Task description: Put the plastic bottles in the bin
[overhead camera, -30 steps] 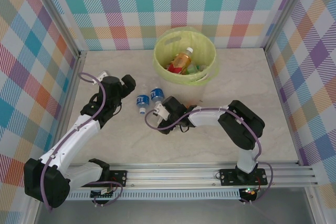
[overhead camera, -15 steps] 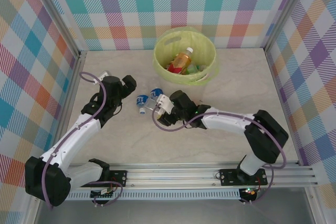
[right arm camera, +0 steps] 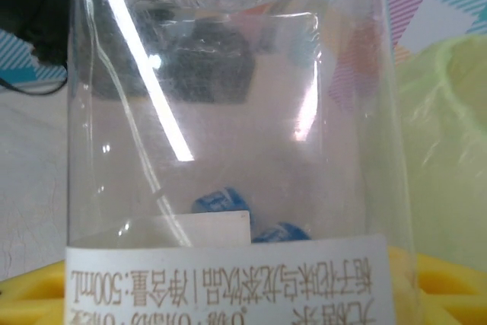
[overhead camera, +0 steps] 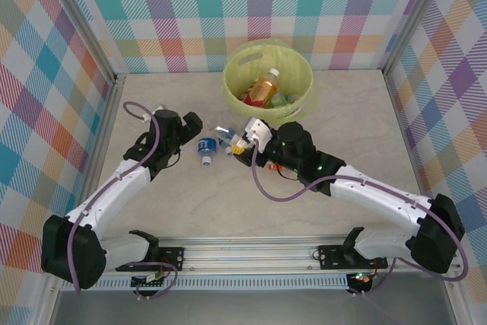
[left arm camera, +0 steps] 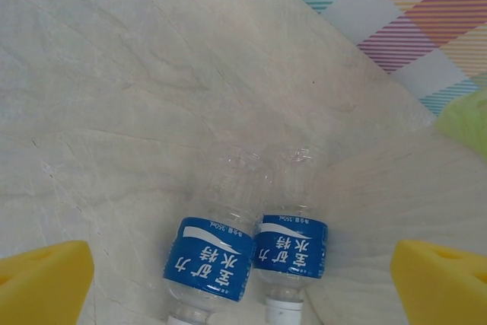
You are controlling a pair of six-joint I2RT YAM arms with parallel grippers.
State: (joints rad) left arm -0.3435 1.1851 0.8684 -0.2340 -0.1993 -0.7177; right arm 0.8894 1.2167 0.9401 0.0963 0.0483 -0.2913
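Note:
The clear bottle in my right gripper goes up, then outward over the bin's rim next. My right gripper will release it there, since the bin's opening (overhead camera: 280, 84) lies outward.
Two clear plastic bottles with blue labels (left arm camera: 209, 256) (left arm camera: 293, 245) lie side by side on the table, caps toward my left gripper (left arm camera: 243, 291). That gripper is open, with one yellow pad (left arm camera: 46, 283) on each side of the pair. In the top view one of these bottles (overhead camera: 205, 146) lies just right of the left gripper (overhead camera: 188, 125). My right gripper (overhead camera: 243, 142) is shut on a larger clear bottle with a white label (right arm camera: 236, 112), held above the table beside the blue pair. The bin (overhead camera: 228, 81) stands behind, holding several bottles, one orange (overhead camera: 265, 85).
The bin's yellow-green bag (right arm camera: 449, 150) rises close on the right of the held bottle. Plaid walls enclose the table on three sides, with a metal post (overhead camera: 114, 85) at the far left corner. Open tabletop (overhead camera: 365, 119) lies right of the bin.
The right arm stretched out and carried its gripper up and toward the bin, its jaws closing on the clear bottle. The left gripper crept slightly toward the blue bottles, still open.

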